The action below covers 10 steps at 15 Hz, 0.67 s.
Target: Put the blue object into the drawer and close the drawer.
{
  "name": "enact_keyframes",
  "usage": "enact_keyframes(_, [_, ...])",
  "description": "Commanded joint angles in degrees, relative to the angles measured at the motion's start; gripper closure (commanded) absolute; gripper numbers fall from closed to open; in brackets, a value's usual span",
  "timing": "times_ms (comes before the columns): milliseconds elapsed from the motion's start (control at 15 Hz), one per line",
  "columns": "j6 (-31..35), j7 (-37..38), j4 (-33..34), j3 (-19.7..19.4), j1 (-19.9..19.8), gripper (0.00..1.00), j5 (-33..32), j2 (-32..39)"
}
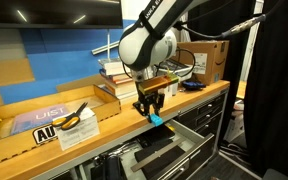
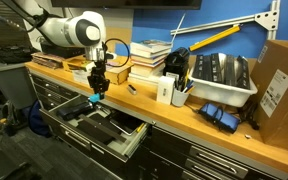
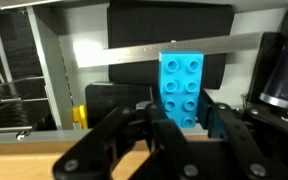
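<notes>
Next, my gripper moves down and away from the worktop edge, over the drawer's dark items, to release the blue object. The object hangs high beside that edge.
My gripper [image 1: 152, 112] is shut on the blue object, a cyan studded brick [image 3: 182, 86]. The brick hangs from the fingers just past the front edge of the wooden worktop, above the open drawer. It shows in both exterior views [image 1: 155, 120] [image 2: 94, 100]. The drawer [image 2: 134, 139] is pulled out below the worktop, with a pale grey inside that holds dark items. In the wrist view the brick fills the middle, held between the two black fingers [image 3: 180, 128].
A stack of books [image 2: 149, 55] sits on the worktop behind the arm. A white bin [image 2: 222, 88] and a cardboard box [image 2: 281, 85] stand further along. A wooden tray with a yellow tool [image 1: 74, 117] lies on the worktop. Closed black drawers [image 2: 229, 160] flank the open one.
</notes>
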Motion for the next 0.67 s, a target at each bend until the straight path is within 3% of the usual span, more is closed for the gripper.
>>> enact_keyframes(0, [5.0, 5.0, -7.0, 0.3, 0.7, 0.89, -2.8, -1.5])
enact_keyframes(267, [7.8, 11.9, -6.3, -0.2, 2.3, 0.89, -7.7, 4.5])
enact_keyframes(533, [8.1, 15.1, -4.2, -0.8, 3.7, 0.87, -7.9, 9.8])
enact_keyframes(600, [7.4, 14.8, -3.8, -0.7, 3.8, 0.39, -7.0, 10.5])
